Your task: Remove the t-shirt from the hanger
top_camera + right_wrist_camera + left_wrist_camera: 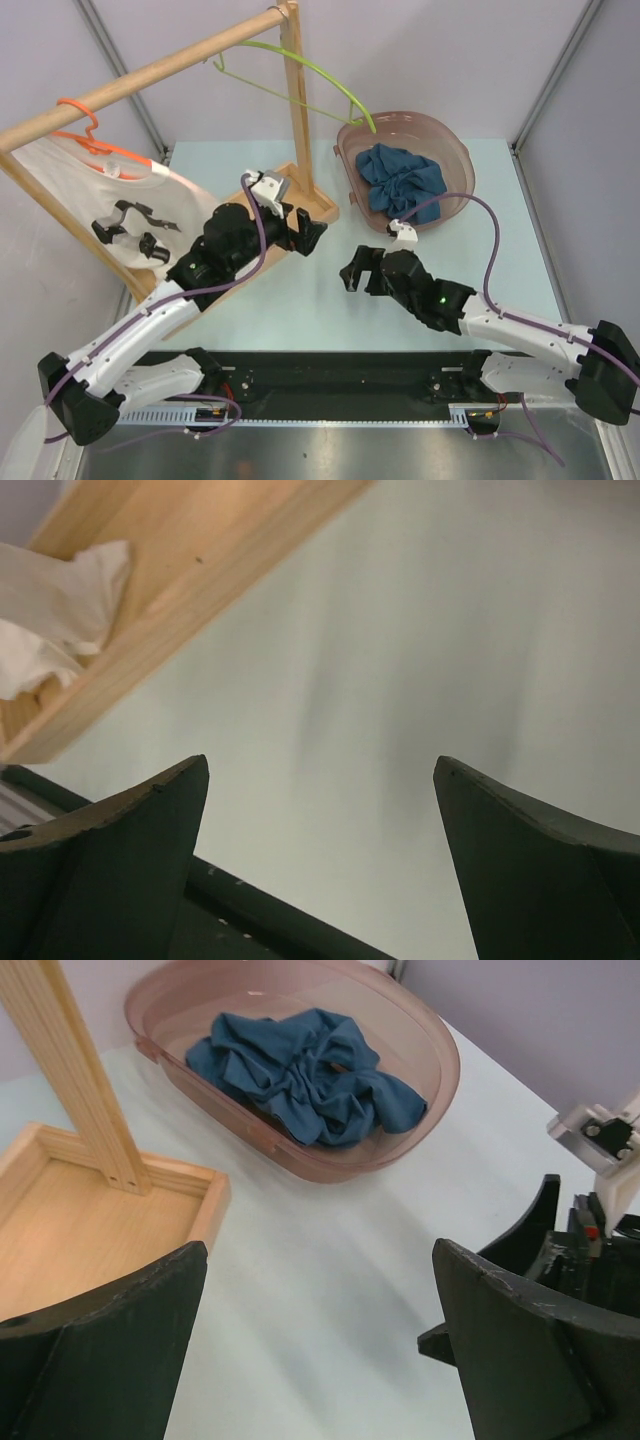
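Note:
The orange hanger's exposed arm hangs above the left gripper and to its left in the top view, so the robot needs to lift that gripper up to the arm next.
A white t-shirt with a black print hangs on an orange hanger at the left end of the wooden rod. Its lower edge shows in the right wrist view, over the rack's base. My left gripper is open and empty, high over the table by the rack's base, right of the shirt; bare table lies between its jaws. My right gripper is open and empty at mid-table, with bare table between its jaws.
An empty green hanger hangs at the rod's right end. The wooden base tray and its upright post stand beside my left gripper. A pink basin holding a crumpled blue cloth sits at the back right.

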Controlling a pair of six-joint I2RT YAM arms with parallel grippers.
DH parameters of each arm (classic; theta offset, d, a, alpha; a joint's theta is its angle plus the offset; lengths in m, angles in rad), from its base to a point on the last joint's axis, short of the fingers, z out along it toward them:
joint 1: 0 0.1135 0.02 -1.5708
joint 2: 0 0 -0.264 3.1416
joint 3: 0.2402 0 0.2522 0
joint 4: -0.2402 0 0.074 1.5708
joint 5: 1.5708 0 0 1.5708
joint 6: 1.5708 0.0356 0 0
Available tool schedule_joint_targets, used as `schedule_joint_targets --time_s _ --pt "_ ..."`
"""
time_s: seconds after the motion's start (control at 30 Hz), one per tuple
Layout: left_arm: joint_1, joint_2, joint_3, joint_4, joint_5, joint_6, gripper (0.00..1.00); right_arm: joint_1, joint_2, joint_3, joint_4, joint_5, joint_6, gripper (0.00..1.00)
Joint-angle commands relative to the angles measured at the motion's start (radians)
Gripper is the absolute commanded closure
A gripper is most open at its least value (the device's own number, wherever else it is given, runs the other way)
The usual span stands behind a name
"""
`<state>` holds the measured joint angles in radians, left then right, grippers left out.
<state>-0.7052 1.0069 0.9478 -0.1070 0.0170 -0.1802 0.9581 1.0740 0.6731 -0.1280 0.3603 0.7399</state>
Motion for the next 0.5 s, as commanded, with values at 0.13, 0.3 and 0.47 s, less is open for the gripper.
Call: schedule_joint_targets --time_s 0.13,0.3,0.47 --pt "-0.027 -0.134 0.058 -0.181 -0.221 -0.080 0.00 0.031 -0.060 0.077 -0.030 0.127 0.056 0.00" --pt "-0.027 -0.281 0.150 -0.390 -0.291 -0.188 0.00 0.030 -0.135 0.031 -0.041 0.157 0.065 0.00" --pt "-0.027 -0.361 0.319 -0.526 -0.420 -0.203 0.00 0.030 -0.187 0.010 -0.058 0.151 0.073 0.00"
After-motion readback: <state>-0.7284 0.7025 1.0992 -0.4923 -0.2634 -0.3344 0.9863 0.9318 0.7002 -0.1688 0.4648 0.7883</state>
